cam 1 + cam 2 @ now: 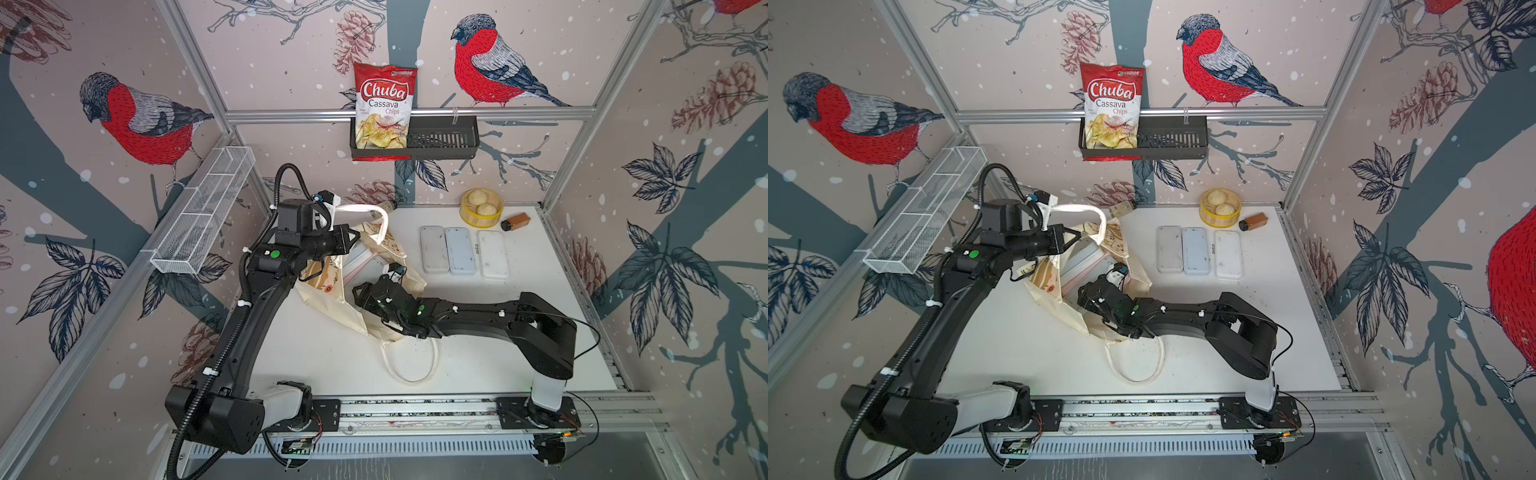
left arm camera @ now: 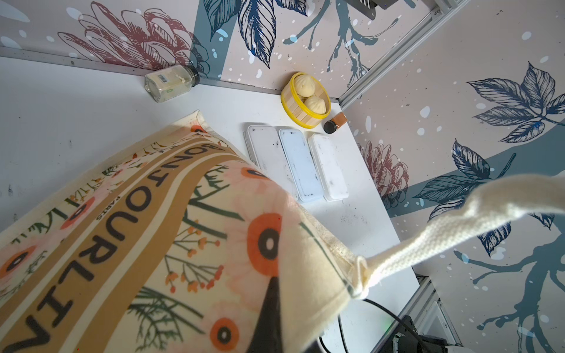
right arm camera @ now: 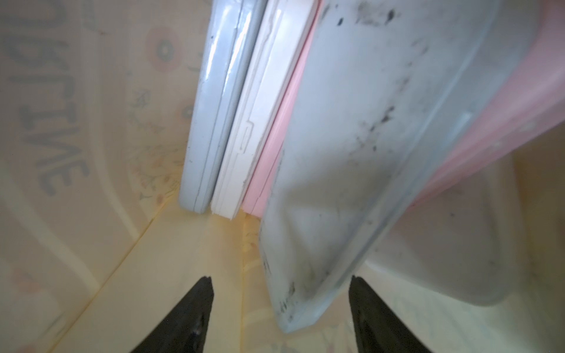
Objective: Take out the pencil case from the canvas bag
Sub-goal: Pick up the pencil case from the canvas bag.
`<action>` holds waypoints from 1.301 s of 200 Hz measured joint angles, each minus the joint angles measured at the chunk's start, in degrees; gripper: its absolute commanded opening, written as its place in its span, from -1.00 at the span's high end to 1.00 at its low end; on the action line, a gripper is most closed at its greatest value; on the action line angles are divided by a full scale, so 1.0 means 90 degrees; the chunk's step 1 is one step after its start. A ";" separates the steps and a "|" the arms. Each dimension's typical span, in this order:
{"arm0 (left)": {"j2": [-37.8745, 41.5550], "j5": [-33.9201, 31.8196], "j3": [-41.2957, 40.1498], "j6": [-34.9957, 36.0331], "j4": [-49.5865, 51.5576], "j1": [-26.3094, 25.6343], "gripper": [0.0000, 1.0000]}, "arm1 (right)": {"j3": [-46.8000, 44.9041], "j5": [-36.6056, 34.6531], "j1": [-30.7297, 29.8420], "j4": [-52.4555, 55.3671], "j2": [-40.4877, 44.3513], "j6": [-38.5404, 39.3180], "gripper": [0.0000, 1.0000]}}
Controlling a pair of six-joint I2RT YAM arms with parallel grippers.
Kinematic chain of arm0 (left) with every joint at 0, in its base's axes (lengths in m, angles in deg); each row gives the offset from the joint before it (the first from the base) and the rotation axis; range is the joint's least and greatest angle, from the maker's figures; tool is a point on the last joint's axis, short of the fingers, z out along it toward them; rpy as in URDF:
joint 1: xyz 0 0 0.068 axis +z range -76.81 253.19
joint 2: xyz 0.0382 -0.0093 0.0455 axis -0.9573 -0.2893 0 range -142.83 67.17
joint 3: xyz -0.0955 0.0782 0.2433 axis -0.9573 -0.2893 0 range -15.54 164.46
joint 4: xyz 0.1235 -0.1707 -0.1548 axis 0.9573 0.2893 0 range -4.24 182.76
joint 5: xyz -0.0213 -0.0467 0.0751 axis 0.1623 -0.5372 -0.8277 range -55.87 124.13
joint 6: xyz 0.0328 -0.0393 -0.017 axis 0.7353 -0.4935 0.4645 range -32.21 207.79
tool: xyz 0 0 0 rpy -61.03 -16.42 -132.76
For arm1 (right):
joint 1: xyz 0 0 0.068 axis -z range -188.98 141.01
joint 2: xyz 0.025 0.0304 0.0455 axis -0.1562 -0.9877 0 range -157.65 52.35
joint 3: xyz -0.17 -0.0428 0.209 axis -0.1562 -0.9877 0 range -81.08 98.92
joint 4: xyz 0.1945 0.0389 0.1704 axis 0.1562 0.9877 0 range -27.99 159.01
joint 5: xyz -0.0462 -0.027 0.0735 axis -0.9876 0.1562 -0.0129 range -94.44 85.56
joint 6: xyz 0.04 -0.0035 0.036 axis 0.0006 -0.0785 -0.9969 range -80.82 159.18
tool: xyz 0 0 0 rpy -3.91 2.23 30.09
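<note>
I should next lower my right gripper around the near end of the pale blue pencil case below it, since only the corner of the case is between my fingers.
The canvas bag point(image 1: 332, 307) point(image 1: 1067, 316) lies on the white table with its mouth held up. My left gripper point(image 1: 355, 239) point(image 2: 275, 308) is shut on the bag's printed rim point(image 2: 153, 229); one dark finger point(image 2: 270, 305) shows against the cloth. One loop handle point(image 2: 458, 220) hangs beside it. My right gripper point(image 1: 357, 293) point(image 3: 280, 279) is inside the bag, open. A frosted grey pencil case point(image 3: 367, 152) has its corner between the fingers, touching neither. Grey-blue point(image 3: 208, 122), white point(image 3: 260, 122) and pink point(image 3: 275, 152) cases stand behind it.
Three pencil cases point(image 1: 460, 251) lie side by side right of the bag. Behind them are a yellow bun steamer point(image 1: 481, 208), a brown bottle point(image 1: 515, 221) and a glass jar point(image 1: 388, 205). The bag's other handle point(image 1: 411, 361) lies near the front. A wire basket point(image 1: 203, 212) hangs at left.
</note>
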 measured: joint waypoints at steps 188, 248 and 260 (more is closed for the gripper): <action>0.0000 0.0073 -0.0070 -0.0189 -0.0034 -0.0002 1.00 | -0.0279 0.0838 0.0323 -0.1302 -0.0588 -0.0347 -0.14; 0.0022 0.0068 -0.0070 -0.0189 -0.0029 -0.0002 1.00 | -0.0403 0.1037 0.0415 -0.1639 -0.0663 -0.0520 0.17; 0.0024 0.0066 -0.0070 -0.0189 -0.0029 -0.0002 1.00 | -0.0461 0.1049 0.0415 -0.1683 -0.0636 -0.0542 0.22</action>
